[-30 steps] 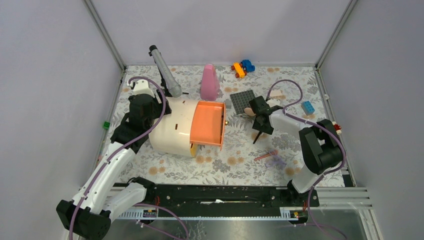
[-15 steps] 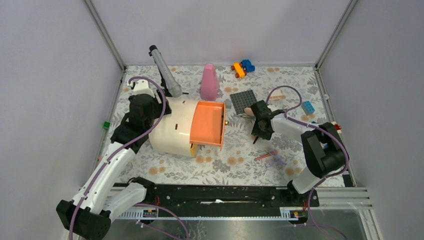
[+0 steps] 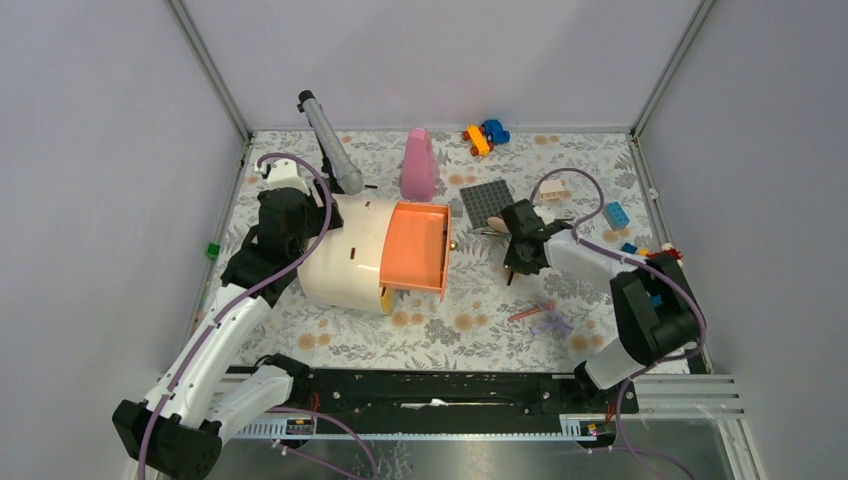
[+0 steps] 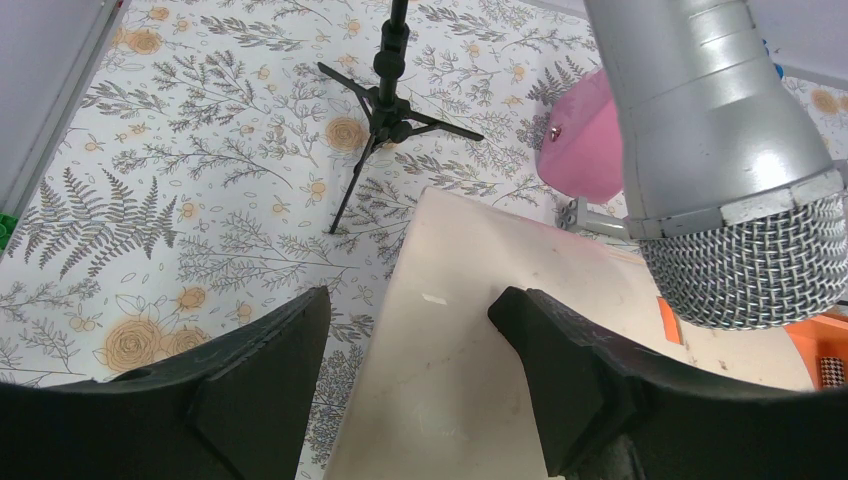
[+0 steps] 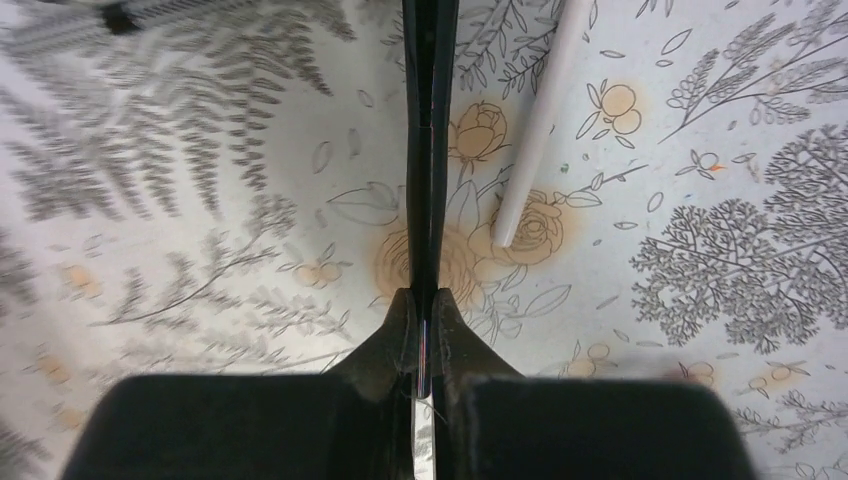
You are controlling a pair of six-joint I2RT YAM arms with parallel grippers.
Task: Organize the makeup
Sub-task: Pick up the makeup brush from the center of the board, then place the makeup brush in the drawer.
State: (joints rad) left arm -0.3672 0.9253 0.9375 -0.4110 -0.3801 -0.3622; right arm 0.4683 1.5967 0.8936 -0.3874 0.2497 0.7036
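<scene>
Next, my right gripper carries the black brush up toward the organizer, over the orange drawer, which is pulled out and has open room.
My right gripper is shut on a thin black brush held low over the floral mat; its tip pokes out below the jaws. A thin white stick lies just right of the brush. A peach sponge sits close behind this gripper. A small pale toy brick lies farther back. A thin pink-red stick lies toward the front. My left gripper stands open over the back corner of the cream organizer, whose orange drawer is pulled out.
A silver microphone on a black tripod stands behind the organizer. A tall pink cone bottle and a grey studded plate stand at the back. Toy bricks lie back and right.
The right gripper's jaws have closed onto the black brush, and that arm's elbow has swung out to the right. The left arm has not moved.
</scene>
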